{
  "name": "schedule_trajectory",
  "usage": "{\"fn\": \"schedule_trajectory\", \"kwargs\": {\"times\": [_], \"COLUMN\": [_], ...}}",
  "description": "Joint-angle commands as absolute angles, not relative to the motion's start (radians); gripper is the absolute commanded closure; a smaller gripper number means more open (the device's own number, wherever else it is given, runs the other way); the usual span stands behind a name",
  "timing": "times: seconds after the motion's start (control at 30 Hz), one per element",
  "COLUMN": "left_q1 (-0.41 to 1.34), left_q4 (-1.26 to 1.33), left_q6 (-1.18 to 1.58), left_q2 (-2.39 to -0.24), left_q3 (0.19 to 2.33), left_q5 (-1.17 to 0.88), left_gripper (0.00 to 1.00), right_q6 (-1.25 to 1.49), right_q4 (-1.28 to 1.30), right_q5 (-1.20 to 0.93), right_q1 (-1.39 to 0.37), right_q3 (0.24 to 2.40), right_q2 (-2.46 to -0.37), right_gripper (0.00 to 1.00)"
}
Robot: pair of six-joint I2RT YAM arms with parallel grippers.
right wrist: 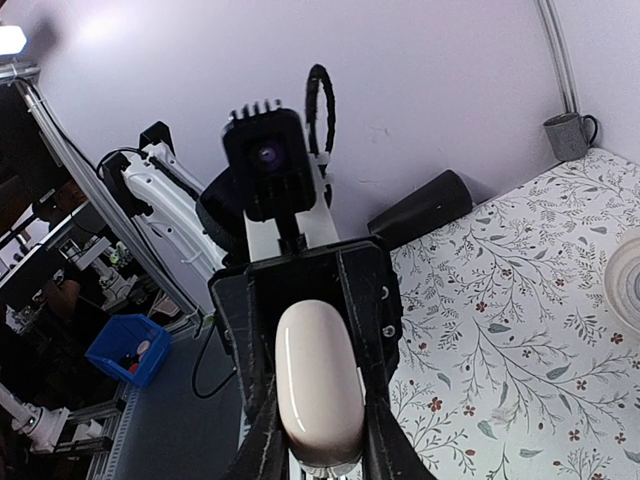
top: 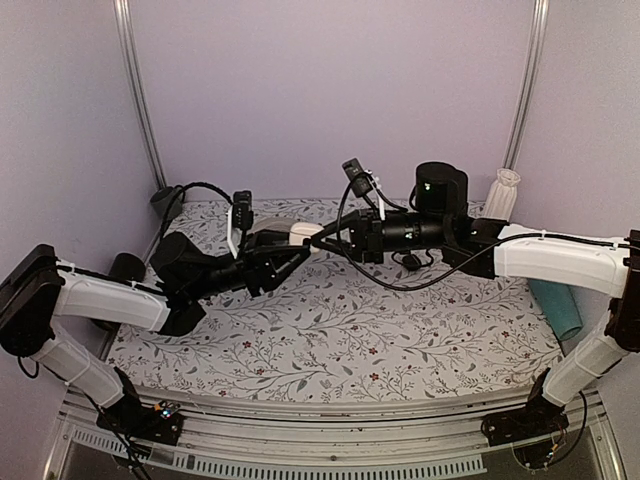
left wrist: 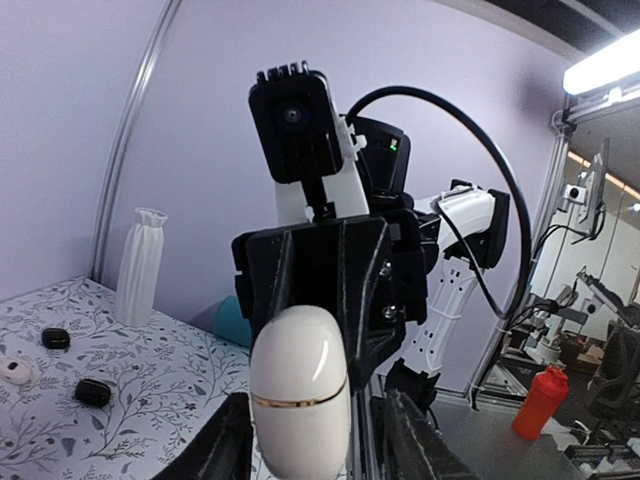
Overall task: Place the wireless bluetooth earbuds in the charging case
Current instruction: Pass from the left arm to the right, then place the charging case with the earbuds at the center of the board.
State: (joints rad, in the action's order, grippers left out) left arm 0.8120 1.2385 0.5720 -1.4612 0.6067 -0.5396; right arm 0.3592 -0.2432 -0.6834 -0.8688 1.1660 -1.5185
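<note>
I will move my right gripper to the right in the top view and tilt it down onto bare tabletop to release the case, because my left gripper is open.
The white glossy charging case hangs lid-closed in mid-air above the back of the table, between both arms. My right gripper is shut on the charging case, with a finger pressed on each side. My left gripper stands open around the same case, with a gap showing on both sides. In the top view the left gripper and right gripper meet nose to nose. One white rounded object about as big as the case lies on the table, near two small black pieces.
A white ribbed vase stands at the back right and a teal cylinder lies at the right edge. A black cylinder lies at the left, a grey mug in the back left corner. A whitish bowl with grey rings sits nearby.
</note>
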Motion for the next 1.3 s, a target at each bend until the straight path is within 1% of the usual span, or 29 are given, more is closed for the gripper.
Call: {"fn": "schedule_trajectory", "kwargs": {"times": [0.0, 0.13, 0.17, 0.2, 0.23, 0.43, 0.53, 0.67, 1.03, 1.27], "left_q1": [0.800, 0.800, 0.799, 0.799, 0.798, 0.793, 0.789, 0.780, 0.761, 0.755], "left_q4": [1.254, 1.237, 1.227, 1.216, 1.205, 1.040, 0.953, 0.929, 0.825, 0.814], "left_q6": [0.552, 0.535, 0.527, 0.518, 0.511, 0.438, 0.410, 0.401, 0.383, 0.381], "left_q2": [-1.468, -1.459, -1.456, -1.453, -1.449, -1.387, -1.347, -1.300, -1.183, -1.157], "left_q3": [0.607, 0.590, 0.586, 0.581, 0.577, 0.554, 0.547, 0.516, 0.471, 0.453], "left_q5": [-0.543, -0.514, -0.502, -0.490, -0.475, -0.282, -0.198, -0.125, -0.071, -0.067], "left_gripper": [0.47, 0.25, 0.13, 0.06, 0.04, 0.04, 0.04, 0.04, 0.04, 0.04], "right_q6": [0.373, 0.380, 0.385, 0.390, 0.404, 0.537, 0.590, 0.618, 0.638, 0.668], "right_q4": [-0.255, -0.254, -0.252, -0.253, -0.253, -0.233, -0.189, -0.151, -0.073, -0.058], "right_q5": [-0.645, -0.604, -0.587, -0.571, -0.549, -0.464, -0.449, -0.439, -0.451, -0.510], "right_q1": [-0.871, -0.870, -0.867, -0.860, -0.848, -0.732, -0.689, -0.659, -0.591, -0.556], "right_q3": [1.183, 1.172, 1.167, 1.159, 1.150, 1.066, 1.048, 1.054, 1.192, 1.272], "right_q2": [-1.510, -1.496, -1.493, -1.489, -1.487, -1.500, -1.546, -1.635, -1.912, -2.030], "right_gripper": [0.95, 0.96, 0.96, 0.96, 0.96, 0.96, 0.96, 0.96, 0.96, 0.96]}}
